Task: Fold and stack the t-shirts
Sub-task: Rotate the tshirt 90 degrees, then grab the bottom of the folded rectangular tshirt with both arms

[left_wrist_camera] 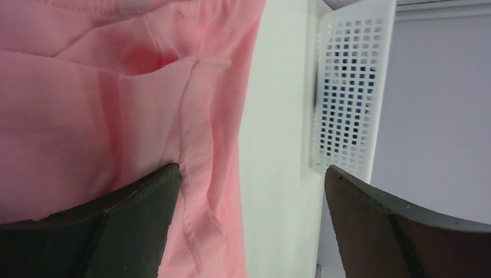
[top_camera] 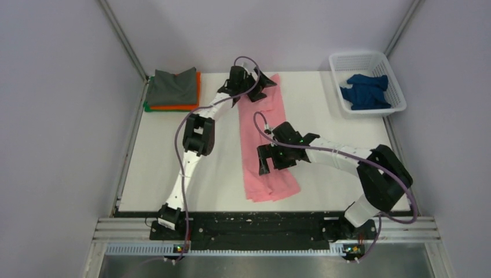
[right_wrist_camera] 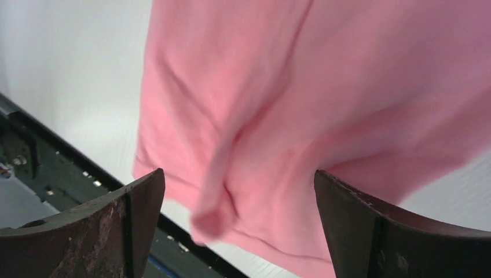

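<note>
My left gripper will next move back to the pink t-shirt's near corner (top_camera: 248, 196) on the grey shirt's side, which lies back from it, as the pink t-shirt is still stretched full length.
A light pink t-shirt (top_camera: 275, 113) lies folded into a long strip down the middle of the table. My left gripper (top_camera: 257, 87) is open at its far end; in the left wrist view (left_wrist_camera: 249, 231) the pink cloth (left_wrist_camera: 87, 104) lies by the left finger, its hemmed edge between the jaws. My right gripper (top_camera: 265, 165) is open over the strip's near part; in the right wrist view (right_wrist_camera: 240, 226) the pink cloth (right_wrist_camera: 324, 87) spans the open jaws. A dark grey shirt (top_camera: 172, 86) lies folded on an orange shirt (top_camera: 173, 108) and a green shirt (top_camera: 147, 106) at back left. A navy blue shirt (top_camera: 365, 91) lies crumpled in the basket.
A white lattice basket (top_camera: 359, 56) stands at the back right corner; it also shows in the left wrist view (left_wrist_camera: 347, 87). Grey walls enclose the table on three sides. The black rail (top_camera: 260, 226) with the arm bases runs along the near edge.
</note>
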Robot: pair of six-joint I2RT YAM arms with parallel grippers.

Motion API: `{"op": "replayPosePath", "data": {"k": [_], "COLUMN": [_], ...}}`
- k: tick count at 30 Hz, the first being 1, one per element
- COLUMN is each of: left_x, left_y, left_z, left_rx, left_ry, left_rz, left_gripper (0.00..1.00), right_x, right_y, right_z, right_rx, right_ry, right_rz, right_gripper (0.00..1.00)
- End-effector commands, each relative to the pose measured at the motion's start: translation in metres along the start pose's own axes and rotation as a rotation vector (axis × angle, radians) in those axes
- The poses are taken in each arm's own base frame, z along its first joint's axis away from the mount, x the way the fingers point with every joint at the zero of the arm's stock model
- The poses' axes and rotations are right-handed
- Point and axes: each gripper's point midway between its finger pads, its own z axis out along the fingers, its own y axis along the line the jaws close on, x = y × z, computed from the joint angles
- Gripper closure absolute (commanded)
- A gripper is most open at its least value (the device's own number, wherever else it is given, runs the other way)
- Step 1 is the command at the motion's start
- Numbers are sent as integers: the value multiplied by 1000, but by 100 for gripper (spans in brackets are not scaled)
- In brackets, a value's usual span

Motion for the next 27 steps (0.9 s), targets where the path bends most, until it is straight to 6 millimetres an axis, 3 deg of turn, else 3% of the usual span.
{"op": "replayPosePath", "data": {"k": [1, 4, 7, 9, 11, 15, 19, 23, 27], "left_x": [-30, -39, -31, -14, 10, 72, 161, 244, 297], "left_y": [-82, -129, -159, -168, -163, -108, -48, -6, 26], "left_z": [-9, -37, -69, -96, -124, -190, -263, -311, -342], "left_rx": [234, 268, 252, 208, 115, -209, -321, -330, -356], "left_ry": [-118, -146, -114, -70, -32, 8, 103, 248, 335], "left_rz": [76, 180, 275, 320, 368, 456, 410, 289, 237], "left_gripper": [1, 1, 1, 1, 1, 1, 1, 1, 1], "right_x": [-35, -39, -28, -14, -2, 24, 58, 80, 91], "right_y": [33, 20, -1, -11, -15, -6, -10, -7, -8], "right_z": [-57, -78, -89, -88, -85, -76, -62, -54, -50], "right_rx": [-79, -6, 84, 108, 98, 13, -5, -26, -27], "right_ry": [-158, -248, -298, -305, -298, -222, -130, -48, -24], "right_rz": [7, 55, 136, 196, 237, 272, 340, 372, 397], "right_gripper": [1, 1, 1, 1, 1, 3, 5, 8, 10]}}
